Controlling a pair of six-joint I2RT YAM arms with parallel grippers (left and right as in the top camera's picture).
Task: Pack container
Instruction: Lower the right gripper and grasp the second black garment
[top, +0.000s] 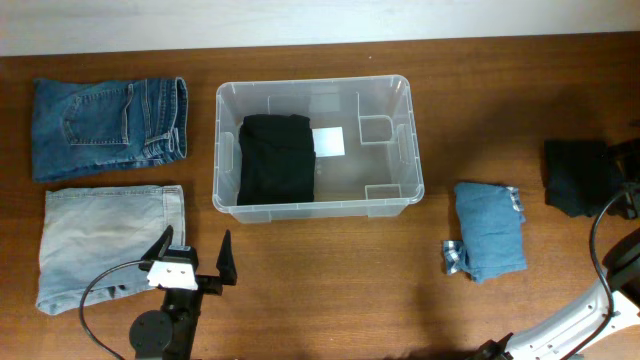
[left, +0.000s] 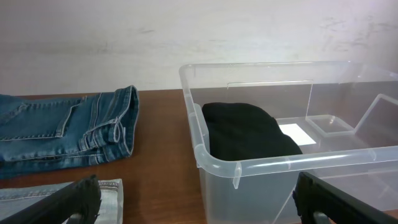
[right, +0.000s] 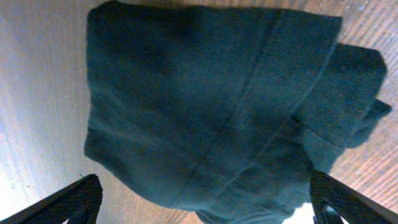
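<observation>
My right gripper should next move down onto the near end of the second black garment below it and close, since the cloth shows between the open fingers.
The clear plastic container (top: 316, 207) stands mid-table with a folded black garment (top: 277, 158) in its left half and a white label (top: 328, 141) on its base. My left gripper (top: 195, 262) is open and empty, in front of the container's left corner. In the left wrist view the container (left: 280, 165) and black garment (left: 245, 130) lie beyond the open fingers (left: 196, 194). My right gripper (top: 622, 172) is at the far right, open over a dark folded garment (top: 575, 175). The right wrist view shows that garment (right: 211, 106) between the open fingers (right: 205, 199).
Folded dark blue jeans (top: 105, 125) lie at the back left, and light faded jeans (top: 105, 240) lie in front of them beside my left gripper. A folded blue garment (top: 490, 230) lies right of the container. A pale wall runs behind the table.
</observation>
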